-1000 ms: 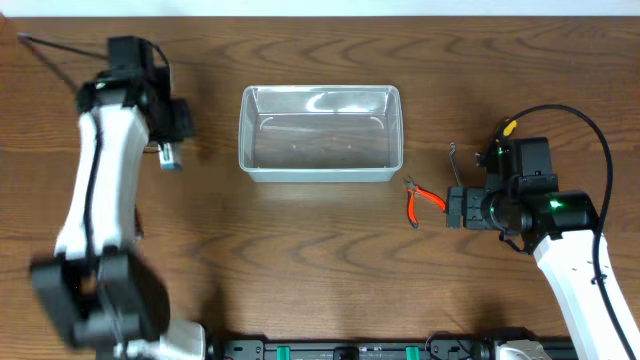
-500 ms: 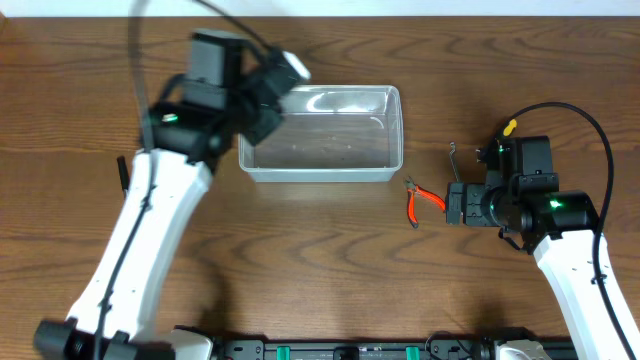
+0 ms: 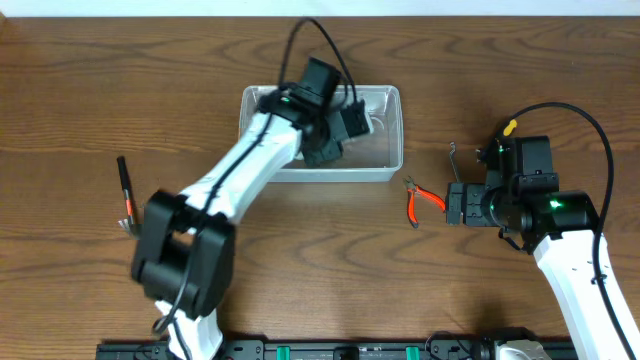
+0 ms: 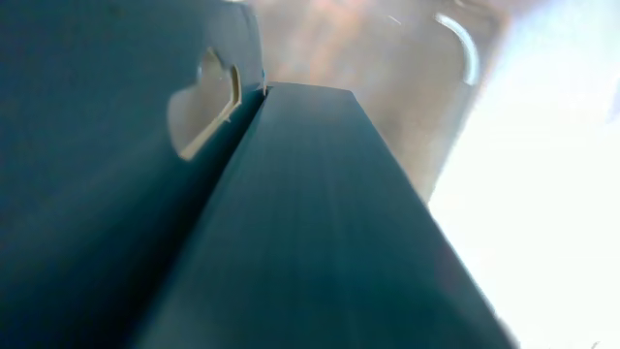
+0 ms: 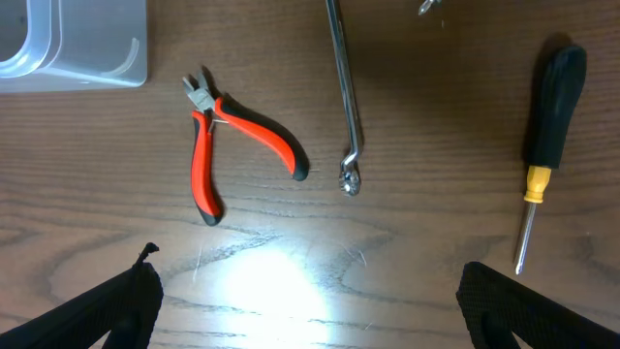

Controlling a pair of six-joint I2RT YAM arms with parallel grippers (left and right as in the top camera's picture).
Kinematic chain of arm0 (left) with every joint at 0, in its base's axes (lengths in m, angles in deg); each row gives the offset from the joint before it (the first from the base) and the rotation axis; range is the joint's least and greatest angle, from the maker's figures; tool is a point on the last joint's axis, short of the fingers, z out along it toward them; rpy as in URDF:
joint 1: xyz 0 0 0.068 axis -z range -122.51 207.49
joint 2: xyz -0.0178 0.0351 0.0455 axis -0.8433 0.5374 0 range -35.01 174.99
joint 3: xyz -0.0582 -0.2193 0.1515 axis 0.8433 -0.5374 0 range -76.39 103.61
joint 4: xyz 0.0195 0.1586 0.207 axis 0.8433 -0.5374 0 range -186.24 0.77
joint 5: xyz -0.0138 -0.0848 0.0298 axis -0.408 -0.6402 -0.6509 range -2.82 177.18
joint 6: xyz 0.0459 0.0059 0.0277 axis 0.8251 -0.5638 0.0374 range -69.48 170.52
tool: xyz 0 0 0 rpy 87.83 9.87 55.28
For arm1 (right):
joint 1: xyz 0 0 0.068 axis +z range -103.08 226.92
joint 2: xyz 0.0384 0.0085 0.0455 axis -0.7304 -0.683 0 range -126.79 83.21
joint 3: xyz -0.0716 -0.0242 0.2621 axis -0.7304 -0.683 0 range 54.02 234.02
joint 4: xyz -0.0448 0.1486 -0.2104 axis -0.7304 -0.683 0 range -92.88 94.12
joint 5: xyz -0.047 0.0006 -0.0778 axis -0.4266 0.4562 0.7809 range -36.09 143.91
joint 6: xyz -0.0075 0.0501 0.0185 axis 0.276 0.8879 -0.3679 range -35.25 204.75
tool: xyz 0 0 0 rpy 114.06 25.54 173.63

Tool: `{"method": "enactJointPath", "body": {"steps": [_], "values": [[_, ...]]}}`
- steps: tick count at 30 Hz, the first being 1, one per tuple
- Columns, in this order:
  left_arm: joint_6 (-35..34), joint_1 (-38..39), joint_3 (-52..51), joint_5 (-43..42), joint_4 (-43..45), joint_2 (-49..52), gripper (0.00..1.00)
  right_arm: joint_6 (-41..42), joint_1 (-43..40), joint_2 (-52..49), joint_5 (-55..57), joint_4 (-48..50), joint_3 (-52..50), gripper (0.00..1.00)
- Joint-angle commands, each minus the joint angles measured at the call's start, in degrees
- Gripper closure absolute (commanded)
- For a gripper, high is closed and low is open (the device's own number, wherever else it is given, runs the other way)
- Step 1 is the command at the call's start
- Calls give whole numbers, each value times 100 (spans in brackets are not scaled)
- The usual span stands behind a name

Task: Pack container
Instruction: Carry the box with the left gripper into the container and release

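Observation:
My left gripper will lower the teal box there next, to let go of it.
The clear plastic container (image 3: 392, 160) stands at the back middle of the table; its corner shows in the right wrist view (image 5: 97, 53). My left gripper (image 3: 348, 125) reaches over the container's inside. A dark teal box (image 4: 310, 223) with a card hang-hole fills the left wrist view, pressed close to the camera and hiding the fingers; the container's blurred wall (image 4: 407, 58) lies beyond it. My right gripper (image 5: 310, 301) is wide open and empty above bare table, right of the container, and also shows in the overhead view (image 3: 455, 207).
Red-handled pliers (image 3: 420, 200) (image 5: 232, 136) lie just ahead of the right gripper. A bent metal rod (image 5: 344, 97) and a black-and-yellow screwdriver (image 5: 547, 145) lie beside them. A black pen-like tool with red (image 3: 124, 185) lies at the far left.
My left arm swung from the table's left side, carrying the box, rightwards over the container. The right arm and the tools near it have not moved.

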Motion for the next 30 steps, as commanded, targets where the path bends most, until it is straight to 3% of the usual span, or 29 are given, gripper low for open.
{"method": "enactJointPath", "body": {"steps": [1, 7, 11, 17, 18, 23, 30], "values": [[74, 70, 63, -74, -116, 155, 94, -48, 17, 7, -24, -22, 116, 2], [76, 103, 63, -81, -299, 275, 94, -48, 17, 7, -24, -20, 116, 2], [76, 103, 63, -81, -291, 273, 84, -50, 17, 7, -24, -20, 116, 2], [76, 105, 63, -81, -302, 273, 83, -48, 17, 7, -24, -20, 116, 1], [76, 103, 63, -81, -302, 273, 77, -50, 17, 7, -24, -22, 116, 2], [74, 103, 63, -81, -299, 273, 71, -48, 17, 7, -24, -44, 116, 1], [76, 103, 63, -81, -299, 273, 71, -50, 17, 7, -24, -68, 116, 1]]}}
